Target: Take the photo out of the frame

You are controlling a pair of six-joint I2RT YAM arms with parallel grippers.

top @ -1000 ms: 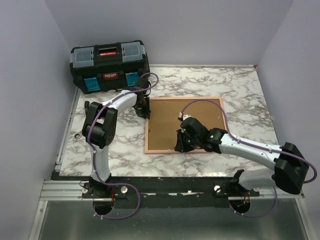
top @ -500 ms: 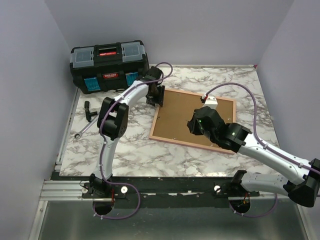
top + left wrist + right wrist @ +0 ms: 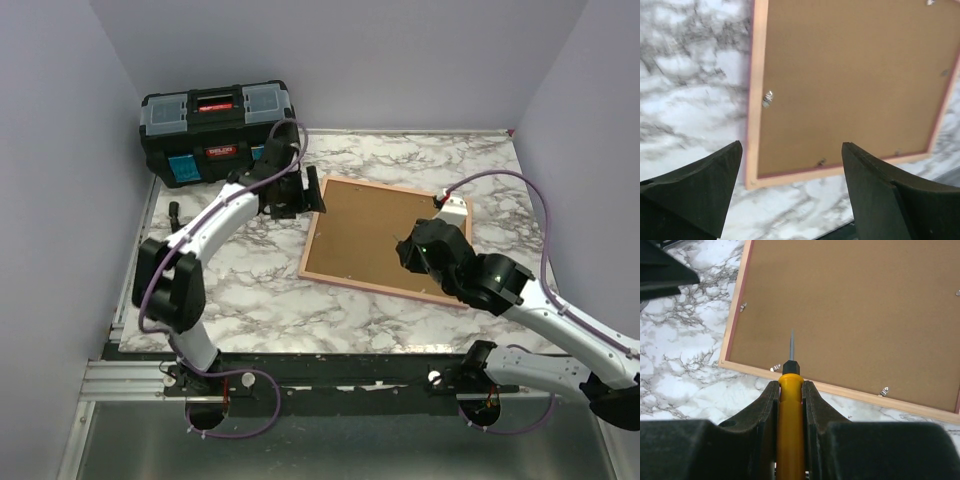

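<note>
The left gripper moves back and down next, turning onto the frame's bar by its near corner's clip, where the screwdriver (image 3: 790, 430) leaves the frame's wood free.
The pink frame (image 3: 380, 290) lies face down and skewed on the marble table, its brown backing board (image 3: 372, 235) facing up. The photo is hidden under that board. My left gripper (image 3: 306, 195) hovers at the frame's far left corner, open and holding nothing. In the left wrist view its fingers (image 3: 710, 185) straddle a corner of the frame (image 3: 756, 125). My right gripper (image 3: 418, 250) hangs over the board's right part, shut on a yellow-handled screwdriver (image 3: 790, 430). The thin blade (image 3: 792, 342) points at the board. Small metal clips (image 3: 775, 368) sit along the frame's inner edge.
A black toolbox (image 3: 218, 130) stands at the back left, close behind my left wrist. A small black item (image 3: 175, 212) lies near the table's left edge. Purple walls close in on the left, back and right.
The frame has turned and slid right and away. My left gripper has opened and let go of its corner. My right gripper has moved from the frame's near edge to over its right part.
</note>
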